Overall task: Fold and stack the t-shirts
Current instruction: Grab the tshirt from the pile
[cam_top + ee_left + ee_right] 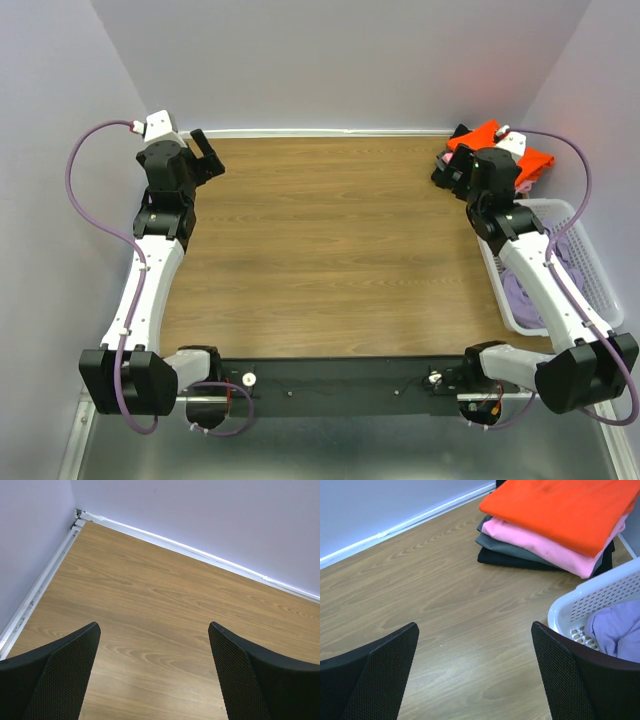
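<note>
My right gripper is away from the lavender-purple shirt [565,258], which lies below and to the gripper's right in the top view. It needs to go back over the basket and down onto that shirt next.
A stack of folded t-shirts [503,147] lies in the table's far right corner. On top is an orange-red one [560,510], under it a pink one [540,545], then dark grey [502,546] and darker cloth. A lavender-purple shirt [615,630] lies crumpled in the white mesh basket [590,600], also seen from above [521,293]. My right gripper [475,626] is open and empty over bare wood, just left of the stack and basket [448,155]. My left gripper [153,625] is open and empty near the far left corner [208,152].
The basket [600,290] stands along the table's right edge, beside my right arm. Walls close in the wooden table [330,240] at the back and on both sides. A white strip [200,555] runs along the foot of the back wall.
</note>
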